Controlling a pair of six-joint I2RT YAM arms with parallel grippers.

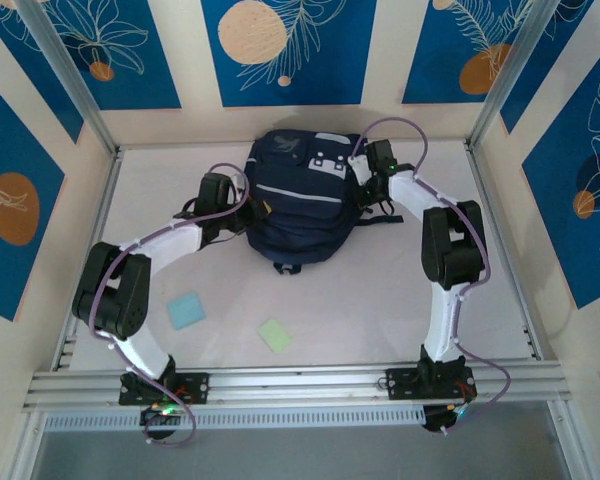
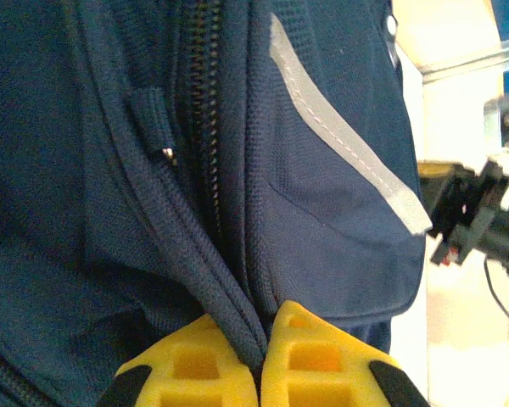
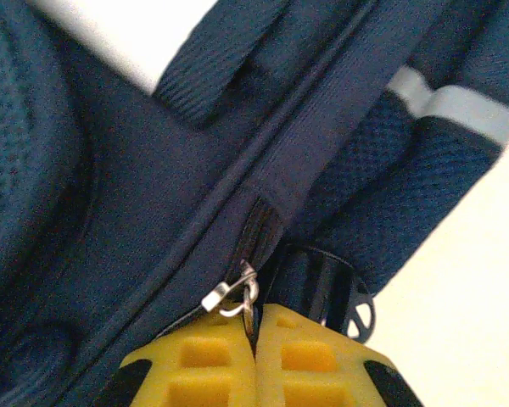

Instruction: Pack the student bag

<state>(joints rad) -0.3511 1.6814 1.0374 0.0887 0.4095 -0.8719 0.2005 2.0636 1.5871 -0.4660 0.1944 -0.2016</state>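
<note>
The right gripper will next move a little further outward, then open and let go of the metal zipper pull [image 3: 237,292] between its fingers, since the slider is near the end of the zipper.
The navy-blue student bag [image 1: 300,205] lies at the back middle of the table, grey stripe across its front. My left gripper [image 1: 242,208] is at the bag's left side; in the left wrist view its yellow fingers [image 2: 310,356] are shut on a fold of the bag's fabric [image 2: 237,314] beside a closed zipper [image 2: 205,127]. My right gripper [image 1: 365,172] is at the bag's upper right. In the right wrist view it [image 3: 256,326] is shut on the metal zipper pull [image 3: 237,292] at the zipper's end.
A light blue card [image 1: 186,310] and a pale green card [image 1: 276,335] lie on the white table in front of the bag. A black plastic strap buckle [image 3: 339,292] sits beside the right fingers. Metal frame rails [image 1: 300,380] run along the near edge.
</note>
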